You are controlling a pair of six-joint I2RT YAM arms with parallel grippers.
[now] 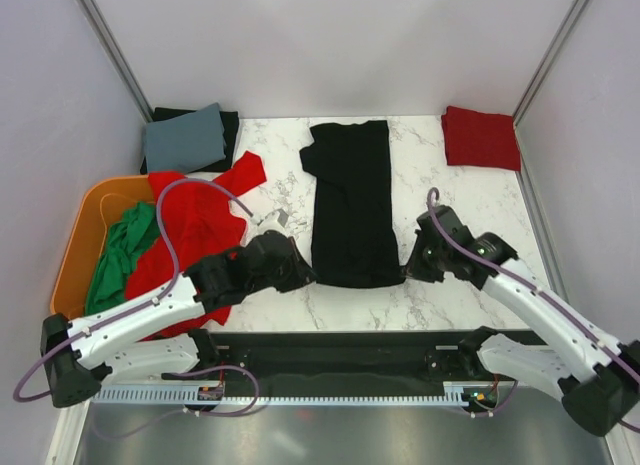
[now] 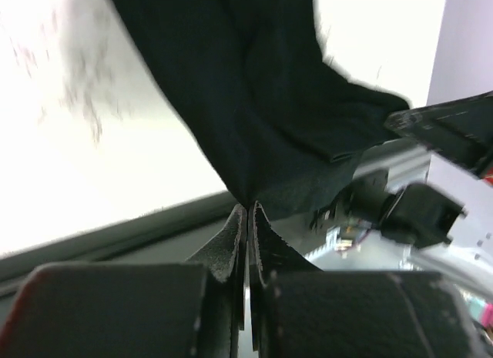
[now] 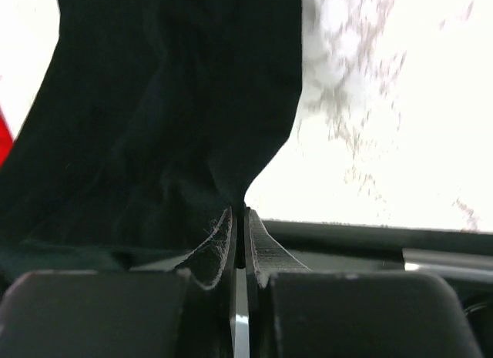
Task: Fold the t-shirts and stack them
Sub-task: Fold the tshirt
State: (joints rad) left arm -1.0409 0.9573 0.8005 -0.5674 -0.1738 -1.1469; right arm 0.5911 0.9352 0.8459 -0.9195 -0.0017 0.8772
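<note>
My right gripper is pinching the hem and will next carry it outward and down onto the middle of the strip (image 1: 380, 191) and release it, as the black t-shirt still lies stretched lengthwise.
A black t-shirt (image 1: 350, 200) lies lengthwise in the middle of the marble table, folded into a long strip. My left gripper (image 1: 312, 275) is shut on its near left corner, and the cloth (image 2: 262, 104) runs up from the pinched fingertips. At the near right corner my right gripper (image 1: 405, 272) is shut on the hem, with the black cloth (image 3: 154, 112) rising from its tips. A red t-shirt (image 1: 195, 235) lies crumpled at the left, partly over the tub. A green t-shirt (image 1: 118, 253) sits in the tub. A grey-blue folded t-shirt (image 1: 185, 137) rests on a black one at the back left. A folded red t-shirt (image 1: 482, 137) lies back right.
An orange plastic tub (image 1: 85, 225) stands at the left edge. Grey walls close in both sides and the back. The black rail (image 1: 330, 360) with the arm bases runs along the near edge. A purple cable (image 1: 200, 190) loops above the red shirt.
</note>
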